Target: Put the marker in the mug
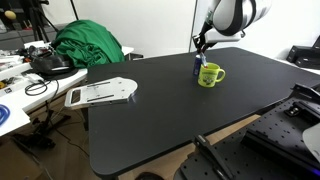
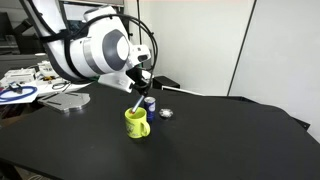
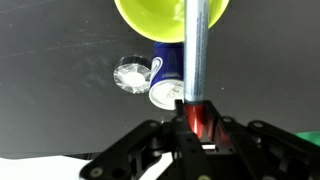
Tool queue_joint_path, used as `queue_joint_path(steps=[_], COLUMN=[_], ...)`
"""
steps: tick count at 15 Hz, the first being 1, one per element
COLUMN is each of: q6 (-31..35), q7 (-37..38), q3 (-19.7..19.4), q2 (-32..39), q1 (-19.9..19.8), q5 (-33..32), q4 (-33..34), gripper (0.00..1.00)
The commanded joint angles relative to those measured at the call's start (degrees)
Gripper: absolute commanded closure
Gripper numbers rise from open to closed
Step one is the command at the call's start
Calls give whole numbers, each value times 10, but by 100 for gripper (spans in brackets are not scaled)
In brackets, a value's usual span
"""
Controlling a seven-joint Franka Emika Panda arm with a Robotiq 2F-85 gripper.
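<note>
I will lower my gripper and release the marker next, because the marker's lower end slants into the mug's opening point(image 1: 210, 68) point(image 3: 173, 13).
The yellow-green mug point(image 1: 210, 75) stands on the black table, also seen in an exterior view point(image 2: 137, 123) and at the top of the wrist view point(image 3: 150, 20). My gripper point(image 3: 197, 122) is shut on the marker point(image 3: 197, 70), gripping its red end while its silver body points toward the mug's rim. In an exterior view the gripper point(image 2: 139, 90) hangs just above the mug with the marker point(image 2: 138, 101) slanting down to the mug's opening. In an exterior view the gripper point(image 1: 203, 47) is over the mug.
A small blue and white cylinder point(image 3: 168, 80) stands right beside the mug, with a shiny crumpled bit point(image 3: 130, 73) next to it. A silver flat board point(image 1: 100, 93) lies at the table's far side. A green cloth point(image 1: 88, 45) and desk clutter lie beyond the table.
</note>
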Motion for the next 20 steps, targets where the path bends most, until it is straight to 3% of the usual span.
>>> queue_joint_path(steps=[1,5,9,10,12,19,20], q6=[16,18,17,14,16,10,10], q7=[-108,-184,-215,-220,-227,-249,-253], q3=[45,92,112,113,115,105,108], q2=[-9,2,11,9,2,-35,-44], q1=[-21,-41,-47,-45,-45,-32,-35], q5=[132,226,263,270,275,294,293], q4=[-20,-21,-19,-20,-23,-26,-30], gripper=[94,94,94,53,45,0,0])
